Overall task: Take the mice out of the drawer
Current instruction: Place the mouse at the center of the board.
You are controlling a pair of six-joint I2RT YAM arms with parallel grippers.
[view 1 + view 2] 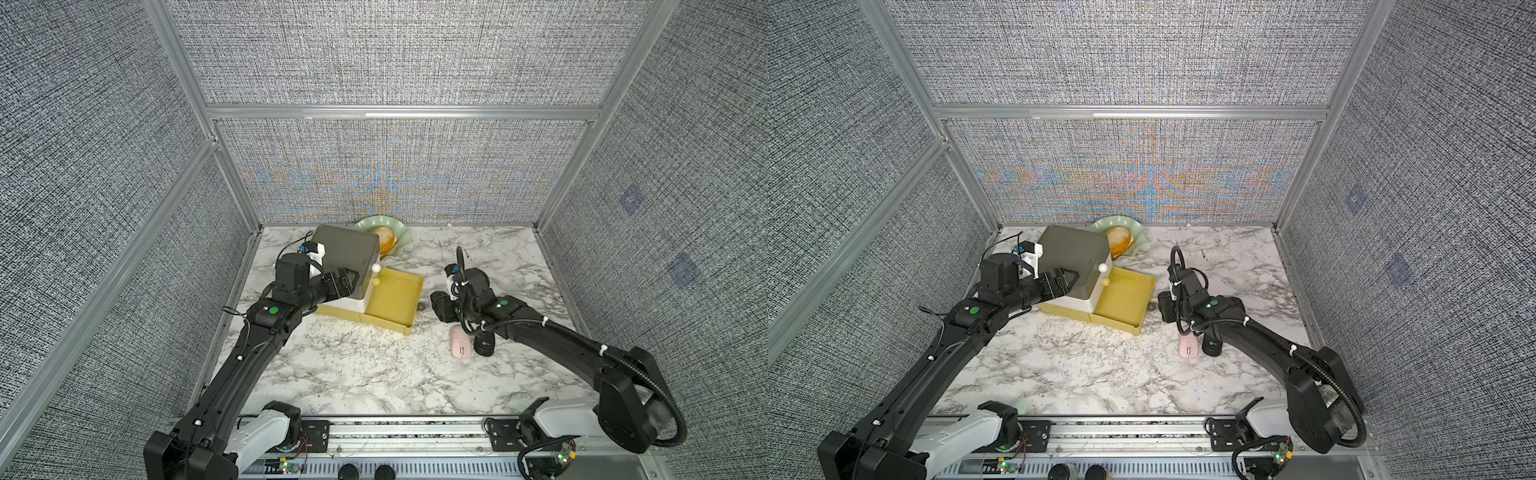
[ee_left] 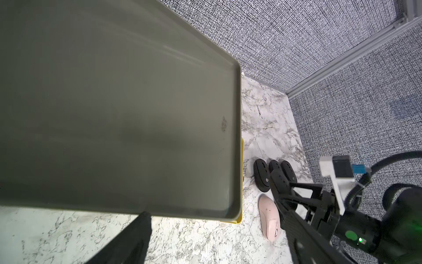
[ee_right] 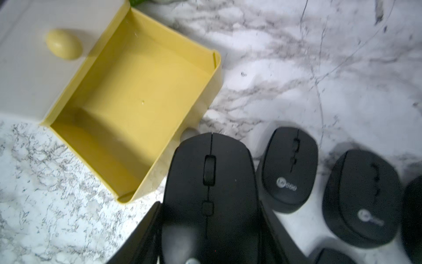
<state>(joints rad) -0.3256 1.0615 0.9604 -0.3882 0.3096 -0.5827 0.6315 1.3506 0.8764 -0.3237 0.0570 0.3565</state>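
The right gripper draws back and lowers the black mouse beside the pink mouse (image 1: 460,345), on its drawer side, next, to release it, since the marble there is bare.
The yellow drawer (image 1: 395,299) stands pulled out of the small cabinet (image 1: 345,249), and in the right wrist view its floor (image 3: 137,91) is bare. My right gripper (image 3: 209,228) is shut on a black mouse (image 3: 210,178), just off the drawer's front corner. Other black mice (image 3: 288,169) (image 3: 363,201) lie on the marble beside it. A pink mouse (image 1: 460,345) and a black one (image 1: 484,345) show under the right arm. My left gripper (image 1: 349,281) is open against the cabinet's side, one finger (image 2: 132,240) at the grey edge.
A green plate (image 1: 399,232) with bread stands behind the cabinet at the back wall. Two round knobs (image 1: 376,268) stick out of the cabinet front above the drawer. Textured walls close in three sides. Bare marble (image 1: 353,374) lies in front of the drawer.
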